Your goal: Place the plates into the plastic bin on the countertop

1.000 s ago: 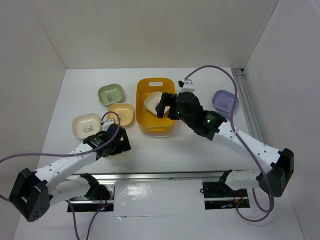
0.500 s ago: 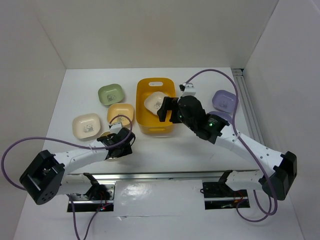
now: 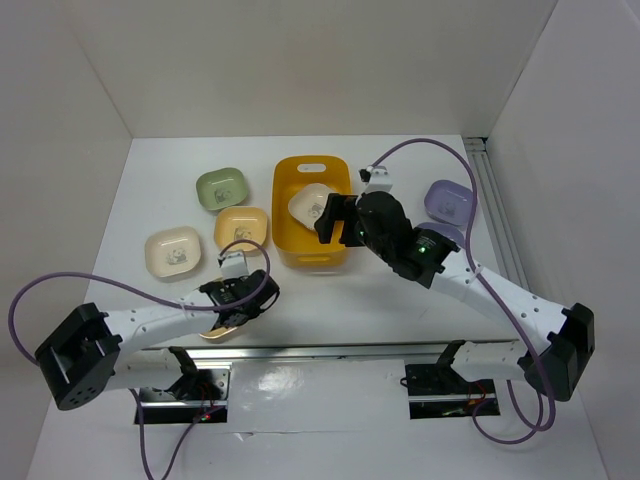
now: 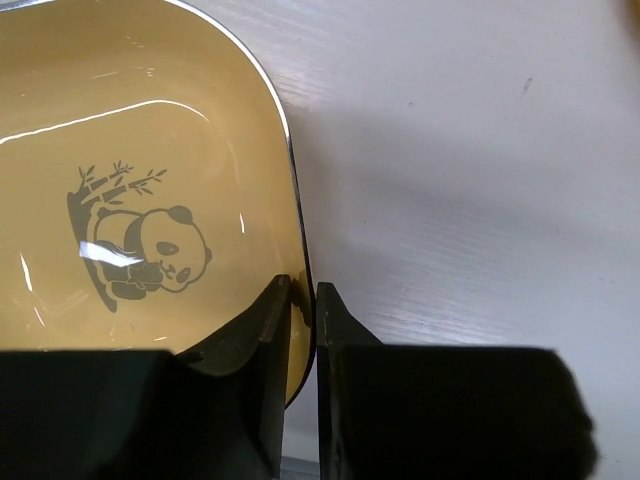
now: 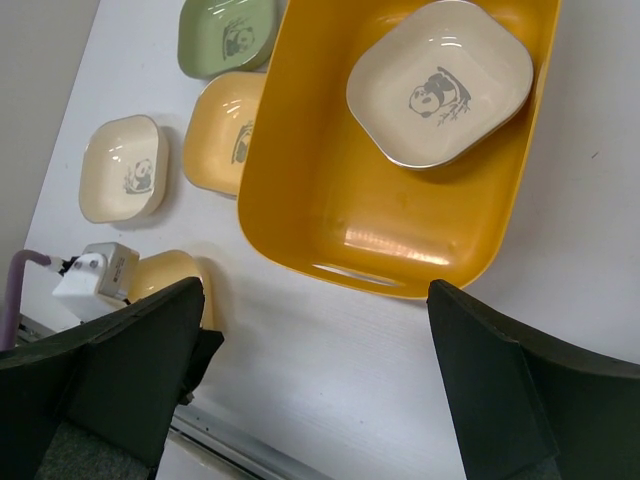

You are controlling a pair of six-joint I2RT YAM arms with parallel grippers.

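Observation:
The yellow plate is still outside the bin, so my left gripper should rise, carry it outward over the cream plate [image 3: 308, 203] inside the bin, lower it and release.
My left gripper [image 4: 300, 290] is shut on the right rim of a yellow plate [image 4: 150, 150] with a panda print, one finger inside the dish and one outside. From above, that plate [image 3: 213, 333] lies near the countertop's front edge under the left gripper [image 3: 235, 305]. The yellow-orange plastic bin [image 3: 290, 250] holds a cream plate [image 3: 308, 203]. My right gripper [image 3: 330, 215] hovers open over the bin's near end, nothing between its fingers. On the countertop [image 3: 330, 300] lie green [image 3: 221, 188], orange-yellow [image 3: 243, 228], cream [image 3: 173, 251] and lavender [image 3: 449, 201] plates.
A metal rail [image 3: 330, 352] runs along the front edge, close to the held plate. Another rail [image 3: 495, 200] lines the right side. White walls bound the surface on three sides. The left arm's purple cable [image 3: 120, 290] loops over the near-left surface.
My left gripper has moved toward the front edge and closed its jaws on the yellow plate's rim. The right gripper drew back slightly over the bin, still open.

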